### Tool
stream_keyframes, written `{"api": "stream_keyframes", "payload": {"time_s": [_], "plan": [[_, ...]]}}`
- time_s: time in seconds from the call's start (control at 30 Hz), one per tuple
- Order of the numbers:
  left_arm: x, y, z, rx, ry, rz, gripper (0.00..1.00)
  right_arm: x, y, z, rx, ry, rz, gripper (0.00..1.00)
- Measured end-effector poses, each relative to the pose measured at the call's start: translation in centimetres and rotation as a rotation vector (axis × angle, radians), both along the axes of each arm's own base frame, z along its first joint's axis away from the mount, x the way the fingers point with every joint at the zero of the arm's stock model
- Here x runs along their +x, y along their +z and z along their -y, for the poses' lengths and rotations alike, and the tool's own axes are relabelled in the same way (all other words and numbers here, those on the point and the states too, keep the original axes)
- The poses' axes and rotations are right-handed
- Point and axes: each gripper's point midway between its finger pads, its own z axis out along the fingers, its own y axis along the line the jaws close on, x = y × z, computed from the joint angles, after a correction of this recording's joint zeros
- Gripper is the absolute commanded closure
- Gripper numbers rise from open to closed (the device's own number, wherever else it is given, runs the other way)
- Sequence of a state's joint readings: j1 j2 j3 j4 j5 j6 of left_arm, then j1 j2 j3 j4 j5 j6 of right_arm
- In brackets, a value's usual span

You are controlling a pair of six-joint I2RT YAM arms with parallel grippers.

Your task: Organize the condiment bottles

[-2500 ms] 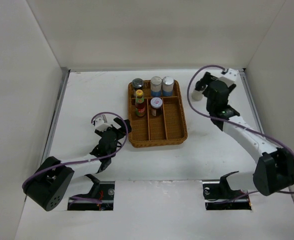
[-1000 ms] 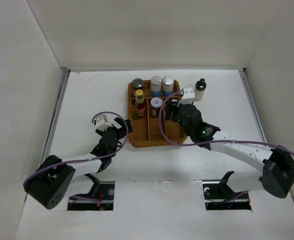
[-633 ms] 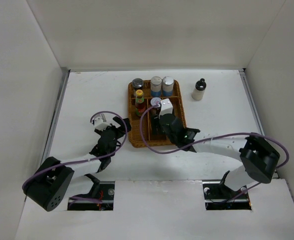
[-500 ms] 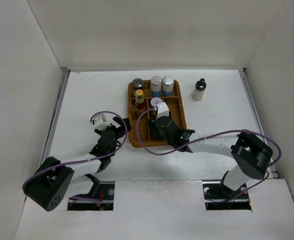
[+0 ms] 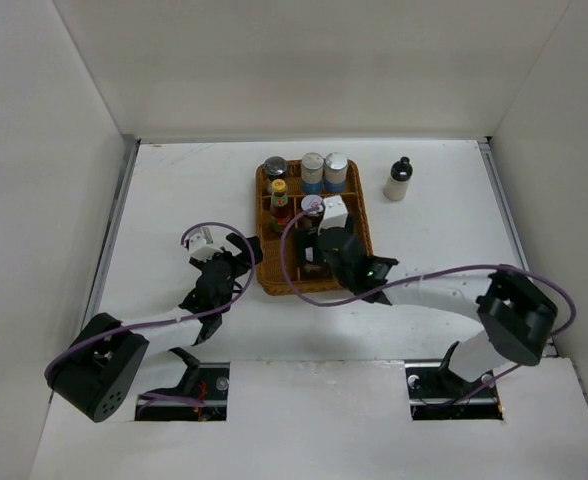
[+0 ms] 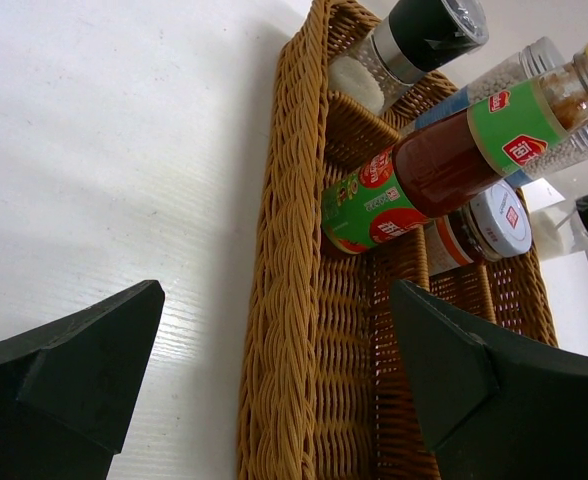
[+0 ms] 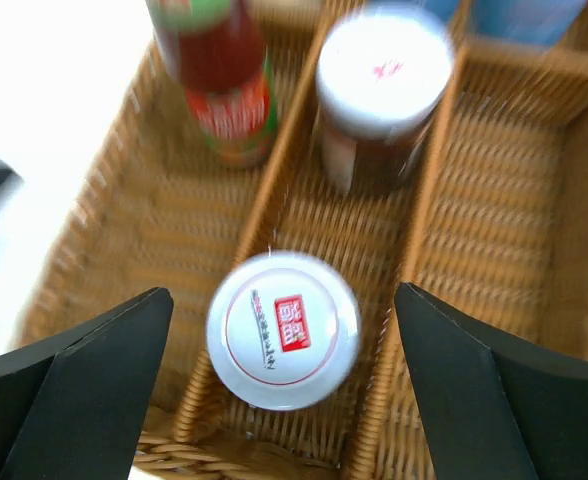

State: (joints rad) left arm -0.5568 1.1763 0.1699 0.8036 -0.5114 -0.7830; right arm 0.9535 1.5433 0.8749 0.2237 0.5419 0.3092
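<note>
Next, my right gripper moves outward over the tray's side onto the cream bottle's black cap point(image 5: 402, 167), since the cream bottle stands to its right in the top view.
The wicker tray point(image 5: 359, 262) holds a grey-lidded jar point(image 5: 275, 167), two silver-lidded shakers point(image 5: 312, 172), a yellow-capped red sauce bottle point(image 5: 279, 205) and a white-lidded jar point(image 5: 312, 207). A black-capped cream bottle point(image 5: 399, 180) stands on the table to the right of the tray. My right gripper point(image 5: 319, 250) hovers over the tray's front, open; in the right wrist view point(image 7: 284, 300) a second white-lidded jar point(image 7: 283, 328) stands between its fingers, not touched. My left gripper point(image 5: 236, 255) is open at the tray's left wall point(image 6: 284, 330).
White walls close in the table on the left, back and right. The tray's right compartment point(image 7: 504, 250) holds nothing. The right arm's cable point(image 5: 292, 262) loops over the tray's front edge.
My right arm swung from the cream bottle at the back right to over the tray's front, then shifted slightly back and right. The left arm has not moved.
</note>
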Motion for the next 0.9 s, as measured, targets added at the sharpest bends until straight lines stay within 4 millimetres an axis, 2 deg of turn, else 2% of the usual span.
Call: {"api": "stream_keyframes", "payload": {"time_s": [0.1, 0.17, 0.2, 0.3, 0.37, 0.43, 0.53, 0.67, 0.83, 0.9], "plan": [[0.0, 0.0, 0.0, 0.000, 0.000, 0.000, 0.00, 1.6, 4.6, 2.5, 0.087, -0.061, 0.067, 0.00], [0.0, 0.0, 0.0, 0.000, 0.000, 0.000, 0.00, 4.4, 7.2, 6.6, 0.141, -0.176, 0.118, 0.00], [0.0, 0.0, 0.0, 0.000, 0.000, 0.000, 0.00, 6.0, 7.9, 9.0, 0.150, -0.246, 0.136, 0.00], [0.0, -0.1, 0.0, 0.002, -0.001, -0.004, 0.00, 10.9, 8.2, 16.7, 0.132, -0.464, 0.153, 0.00], [0.0, -0.1, 0.0, 0.001, 0.000, -0.003, 0.00, 13.7, 7.2, 20.4, 0.097, -0.566, 0.133, 0.00], [0.0, -0.1, 0.0, 0.001, -0.001, -0.003, 0.00, 16.0, 5.6, 22.8, 0.065, -0.623, 0.098, 0.00], [0.0, -0.1, 0.0, 0.001, -0.001, -0.003, 0.00, 18.3, 2.6, 24.7, 0.025, -0.650, 0.032, 0.00], [0.0, -0.5, 0.0, 0.005, -0.001, -0.013, 0.00, 19.9, -0.8, 25.3, 0.005, -0.629, -0.041, 0.00], [-0.1, -0.7, 0.2, 0.007, -0.011, -0.021, 0.00, 22.6, -2.3, 25.1, 0.022, -0.596, -0.064, 0.00], [-0.1, -0.8, 0.3, 0.007, -0.014, -0.023, 0.00, 23.6, -2.6, 25.1, 0.027, -0.594, -0.062, 0.21]]}}
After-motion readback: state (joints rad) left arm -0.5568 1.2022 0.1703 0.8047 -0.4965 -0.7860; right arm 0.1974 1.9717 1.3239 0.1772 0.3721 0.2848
